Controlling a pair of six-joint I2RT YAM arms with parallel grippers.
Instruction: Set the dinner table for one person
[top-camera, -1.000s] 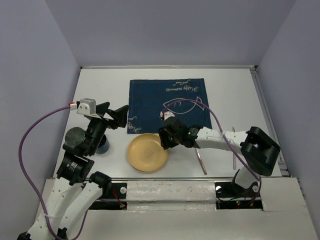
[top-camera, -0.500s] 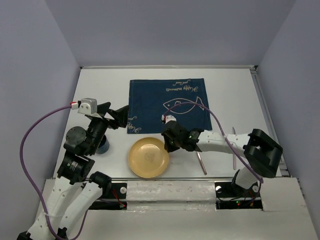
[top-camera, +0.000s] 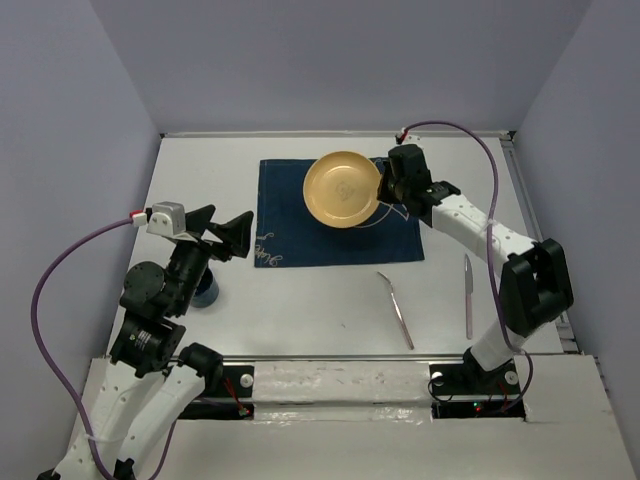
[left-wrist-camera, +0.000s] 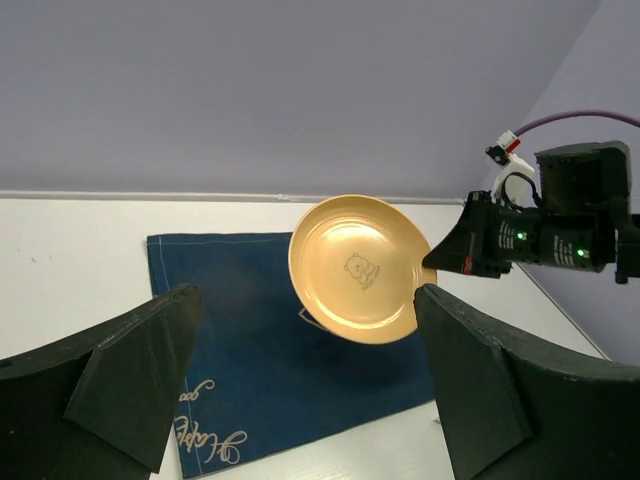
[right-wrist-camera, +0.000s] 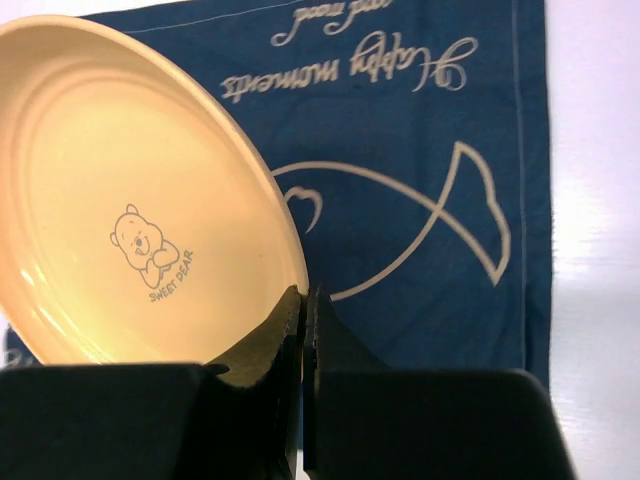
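Note:
The yellow plate (top-camera: 342, 189) hangs tilted above the navy placemat (top-camera: 300, 225). It goes down onto the placemat's middle next, then my right gripper releases the plate's rim.
A yellow plate (top-camera: 342, 189) with a small bear print hangs tilted above the navy placemat (top-camera: 300, 225), which lies on the white dinner table (top-camera: 300, 300). My right gripper (top-camera: 384, 187) is shut on the plate's right rim. The right wrist view shows both fingers pinching that rim (right-wrist-camera: 305, 296), with the plate (right-wrist-camera: 130, 200) to the left and the placemat (right-wrist-camera: 420, 130) beneath. My left gripper (top-camera: 222, 232) stands wide open at the left of the table, holding nothing. Its wrist view looks across at the lifted plate (left-wrist-camera: 358, 268) and the right gripper (left-wrist-camera: 470, 250).
A spoon (top-camera: 397, 310) and a knife (top-camera: 467, 295) lie on the table to the right, nearer than the placemat. A dark blue cup (top-camera: 206, 290) stands under the left arm. Walls close in the table on three sides.
The right gripper shut on the plate's rim near the table's front, then lifted it and carried it away to above the placemat. The left arm barely moved.

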